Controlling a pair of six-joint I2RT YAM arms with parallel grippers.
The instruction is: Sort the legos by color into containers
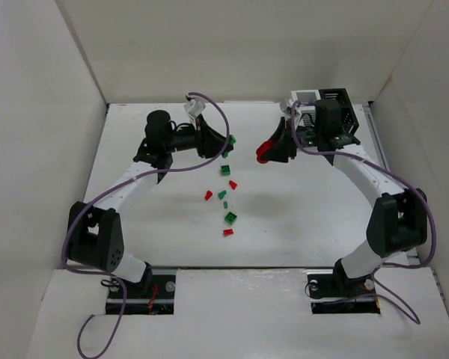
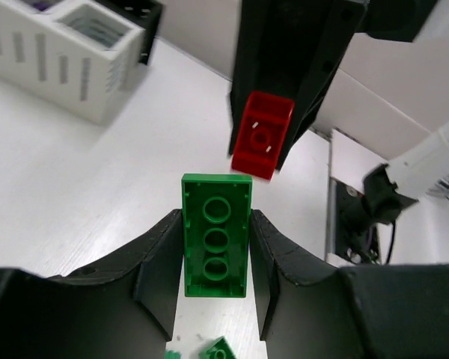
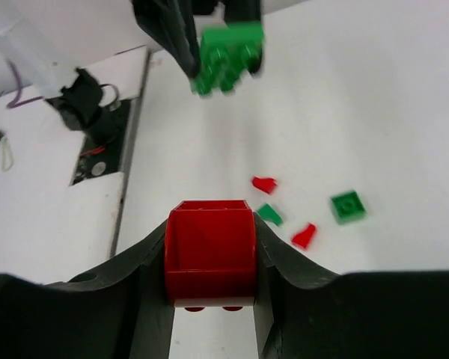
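Note:
Next, my right gripper swings outward and over the black container's far end (image 1: 334, 95), turning because its fingers face the left gripper, and releases the red lego (image 1: 263, 154).
My left gripper (image 1: 223, 142) is shut on a long green lego (image 1: 230, 140), held above the table; in the left wrist view the lego (image 2: 216, 235) sits between the fingers (image 2: 157, 269). My right gripper (image 1: 269, 152) is shut on a red lego (image 1: 263, 154), which also shows in its wrist view (image 3: 210, 250). The two grippers face each other, a little apart. Several loose red and green legos lie mid-table, among them a green one (image 1: 225, 170) and a red one (image 1: 227, 232). The white container (image 1: 305, 105) and the black container (image 1: 337, 101) stand at the back right, behind the right arm.
White walls close the table in at the left, back and right. The left wrist view shows the white container (image 2: 67, 52) with the black one (image 2: 138, 11) behind it. The right wrist view shows loose pieces (image 3: 348, 206) on the table below.

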